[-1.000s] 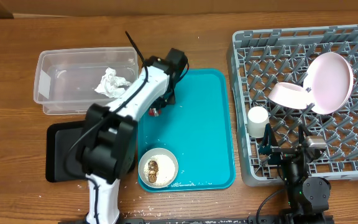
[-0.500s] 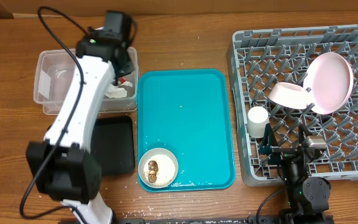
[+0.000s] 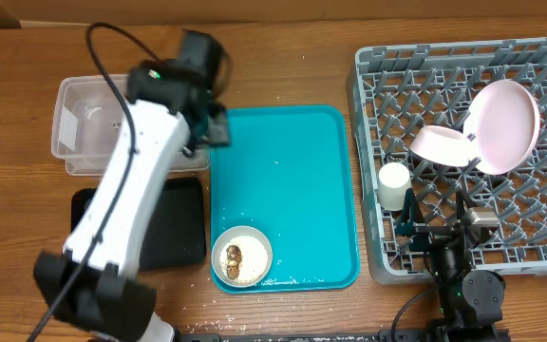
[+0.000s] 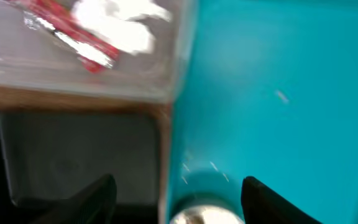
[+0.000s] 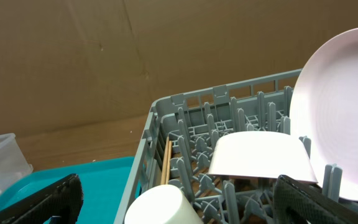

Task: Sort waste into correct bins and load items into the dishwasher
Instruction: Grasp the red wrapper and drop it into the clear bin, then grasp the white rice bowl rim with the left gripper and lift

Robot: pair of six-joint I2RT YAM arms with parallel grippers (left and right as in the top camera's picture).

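The small white bowl has a rim on the rack's side. I need to move my left gripper back and down over the teal tray [image 3: 288,180], onto that rim of the bowl.
My left gripper [image 3: 213,129] [image 4: 176,200] hangs open and empty over the seam between the clear tub [image 3: 76,133], the black tray [image 3: 174,228] and the teal tray [image 3: 288,180]. In the tub [image 4: 79,87] lie the red-and-silver wrapper [image 4: 67,34] and the white tissue [image 4: 122,30]. A small white bowl [image 3: 241,255] [image 4: 201,216] with brown scraps sits on the teal tray's front left corner. The grey dish rack [image 3: 539,218] holds the plate [image 3: 506,123] [image 5: 344,118], the pink bowl [image 3: 442,144] [image 5: 260,155] and the white cup [image 3: 393,180] [image 5: 163,205]. My right gripper [image 3: 444,234] [image 5: 179,205] is open at the rack's front edge, in front of the cup.
The left arm [image 3: 131,199] stretches across the black tray and hides the tub's right half from above. White crumbs lie along the teal tray's front edge [image 3: 288,281]. A wooden chopstick-like stick [image 5: 166,158] lies in the rack by its left wall. Bare wood surrounds the trays.
The left gripper carried the wrapper from the teal tray to the tub, opened and dropped it there, then swung back to the tray's left edge. The right arm stayed still.
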